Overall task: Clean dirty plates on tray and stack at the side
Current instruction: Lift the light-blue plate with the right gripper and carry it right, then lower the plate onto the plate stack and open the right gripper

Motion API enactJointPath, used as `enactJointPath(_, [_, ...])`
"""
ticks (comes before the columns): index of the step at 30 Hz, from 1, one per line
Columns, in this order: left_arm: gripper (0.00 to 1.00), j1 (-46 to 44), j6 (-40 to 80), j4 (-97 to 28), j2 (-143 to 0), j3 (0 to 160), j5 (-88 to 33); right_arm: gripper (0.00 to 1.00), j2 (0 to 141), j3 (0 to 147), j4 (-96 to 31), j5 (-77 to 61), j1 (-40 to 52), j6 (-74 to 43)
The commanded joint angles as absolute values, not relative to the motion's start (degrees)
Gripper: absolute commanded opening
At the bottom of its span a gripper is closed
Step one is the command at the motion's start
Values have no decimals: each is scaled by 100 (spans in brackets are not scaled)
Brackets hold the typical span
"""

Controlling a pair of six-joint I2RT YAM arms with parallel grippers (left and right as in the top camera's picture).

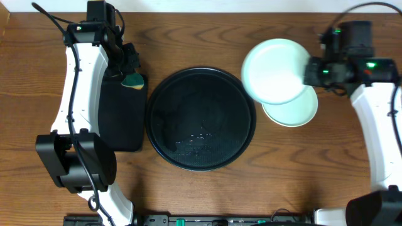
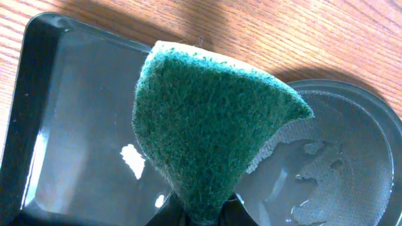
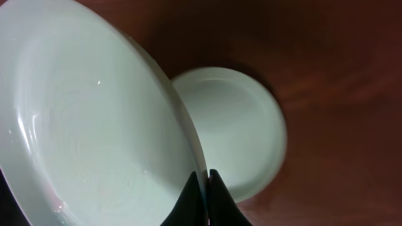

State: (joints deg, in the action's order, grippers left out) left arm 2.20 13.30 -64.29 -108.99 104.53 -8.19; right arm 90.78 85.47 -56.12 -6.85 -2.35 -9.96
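Observation:
Next, my right gripper should lower to the right in the overhead view and release its plate's rim, since my held plate hangs partly past the lower pale plate [image 3: 237, 129].
My right gripper [image 1: 312, 70] is shut on the rim of a light blue plate [image 1: 276, 69] and holds it above another pale plate [image 1: 295, 112] that lies on the table right of the round black tray [image 1: 201, 119]. In the right wrist view my fingers [image 3: 206, 182] pinch the held plate's [image 3: 88, 125] rim, with the lower plate [image 3: 239, 125] beneath. The tray holds no plates and its surface looks wet. My left gripper [image 1: 132, 74] is shut on a green sponge [image 2: 207, 125] over the top end of the rectangular tray. A third plate is not visible.
A smaller rectangular black tray [image 1: 122, 119] lies left of the round tray; in the left wrist view its wet floor [image 2: 75, 138] is under the sponge and the round tray's rim [image 2: 352, 157] is at the right.

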Motion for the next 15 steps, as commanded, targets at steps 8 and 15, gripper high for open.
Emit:
enactJointPath(8, [7, 228, 1341, -6449, -10901, 10436, -766, 1, 9598, 7102, -4571, -727, -1118, -1066])
enactJointPath(15, [7, 231, 1337, -6447, -10901, 10436, -762, 12, 9780, 6504, -3798, -731, -1116, -1068])
